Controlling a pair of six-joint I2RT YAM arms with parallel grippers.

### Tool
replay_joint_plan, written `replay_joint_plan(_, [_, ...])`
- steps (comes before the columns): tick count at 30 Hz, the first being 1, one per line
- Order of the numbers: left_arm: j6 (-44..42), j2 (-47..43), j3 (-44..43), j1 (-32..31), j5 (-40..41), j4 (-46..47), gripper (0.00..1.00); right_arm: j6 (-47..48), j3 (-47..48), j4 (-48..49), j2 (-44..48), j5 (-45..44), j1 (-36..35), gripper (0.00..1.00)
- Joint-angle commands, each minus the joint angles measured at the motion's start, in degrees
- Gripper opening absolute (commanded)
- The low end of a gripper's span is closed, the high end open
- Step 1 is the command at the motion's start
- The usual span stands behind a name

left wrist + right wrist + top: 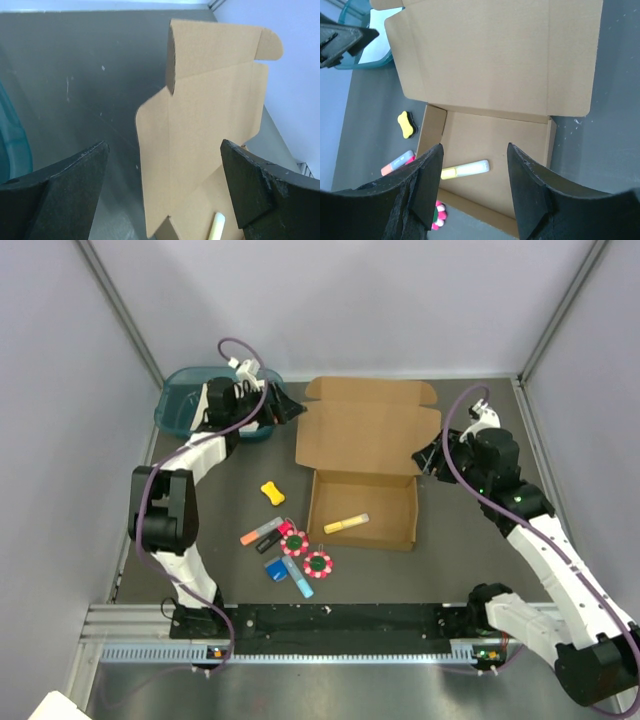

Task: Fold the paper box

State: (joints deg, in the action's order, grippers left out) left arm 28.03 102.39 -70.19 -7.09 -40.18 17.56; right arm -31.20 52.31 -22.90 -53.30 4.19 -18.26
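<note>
I should move my left gripper to the right in the top view next, onto the outer edge of the lid's side flap (300, 436) (143, 167), and close it there, because the lid lies open.
The paper box (365, 440) is brown cardboard in the middle of the table. Its tray part has walls standing, and its lid lies open and flat toward the back. A yellow highlighter (346, 523) lies inside the tray. My left gripper (289, 406) is open wide beside the lid's left flap and holds nothing. In the left wrist view the paper box (210, 110) stands beyond the left gripper (164, 145). My right gripper (427, 461) hovers at the tray's right back corner, open and empty. In the right wrist view the right gripper (475, 147) hangs over the paper box (495, 60) and the highlighter (465, 170).
A teal tray (185, 400) sits at the back left behind my left arm. Left of the box lie a yellow bone-shaped eraser (272, 492), small markers (262, 533), pink flower pieces (318, 563) and blue pieces (297, 577). Grey walls close in on three sides.
</note>
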Motion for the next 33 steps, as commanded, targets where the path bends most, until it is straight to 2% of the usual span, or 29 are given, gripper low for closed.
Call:
replay_joint_plan(1, [-2.8, 4.0, -6.7, -0.1, -5.8, 1.6, 0.98, -0.4, -0.5, 3.0, 1.2, 1.9, -0.1, 0.54])
replay_joint_plan(3, [-3.9, 6.1, -9.4, -0.1, -6.9, 0.3, 0.91, -0.5, -0.5, 3.0, 1.4, 2.1, -0.1, 0.54])
replay_joint_plan(6, [-8.2, 9.0, -15.3, -0.1, -8.1, -7.8, 0.84, -0.4, -0.5, 2.9, 1.8, 2.4, -0.2, 0.54])
replay_joint_plan(8, [-12.4, 9.7, -17.8, -0.1, -6.8, -13.7, 0.82, -0.4, -0.4, 3.0, 2.1, 2.6, -0.1, 0.54])
replay_joint_plan(15, [-15.6, 11.6, -21.0, -0.2, -5.1, -19.1, 0.79, -0.5, -0.9, 3.0, 2.3, 2.8, -0.1, 0.54])
replay_joint_plan(28, [-16.4, 14.4, -20.8, -1.4, -7.2, -19.6, 0.73, -0.4, -1.4, 3.1, 2.4, 2.6, 0.0, 0.54])
replay_joint_plan(33, [-14.9, 15.3, -21.6, -2.0, -9.2, -18.0, 0.63, -0.4, -1.9, 3.1, 2.7, 2.4, -0.1, 0.54])
